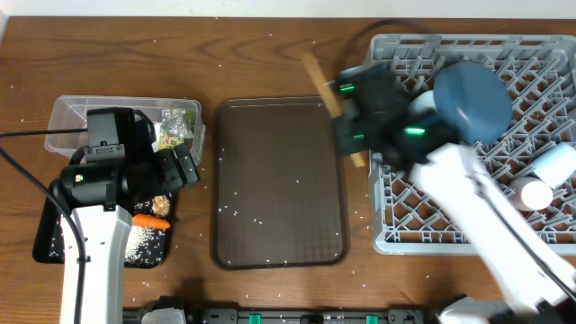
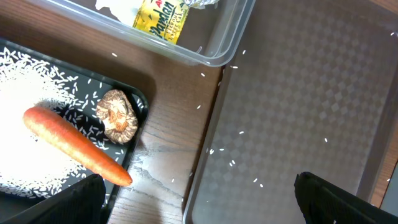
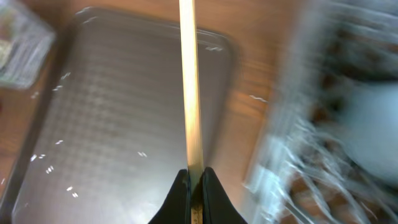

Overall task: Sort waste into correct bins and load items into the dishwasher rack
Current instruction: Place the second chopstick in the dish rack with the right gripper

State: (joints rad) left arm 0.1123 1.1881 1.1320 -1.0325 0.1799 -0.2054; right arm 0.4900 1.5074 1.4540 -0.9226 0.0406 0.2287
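Observation:
I should move my right gripper to the right in the overhead view next and lower it to let go of the chopsticks in the part inside the rack's tray-side edge [image 1: 388, 193] [image 3: 291, 165], because that part is empty.
My right gripper [image 3: 195, 177] is shut on the wooden chopsticks [image 3: 189, 81], held above the gap between the brown serving tray [image 1: 279, 180] and the grey dishwasher rack [image 1: 468, 162]; they show in the overhead view [image 1: 319, 81]. The dark-blue plate [image 1: 470, 101], a white bowl [image 1: 553, 165] and a small cup [image 1: 536, 194] sit in the rack. My left gripper [image 2: 199, 199] is open and empty over the table between the black tray [image 2: 134, 93] and the serving tray. The carrot [image 2: 74, 144], brown lump [image 2: 118, 116] and rice [image 2: 25, 99] lie in the black tray. The yellow-green wrapper [image 2: 163, 20] lies in the clear tub [image 2: 217, 46].
Loose rice grains lie scattered on the brown serving tray [image 2: 298, 112] and on the wooden table [image 1: 270, 54]. The right arm [image 1: 486, 216] crosses over the rack's front left part. The right wrist view is blurred on the rack side.

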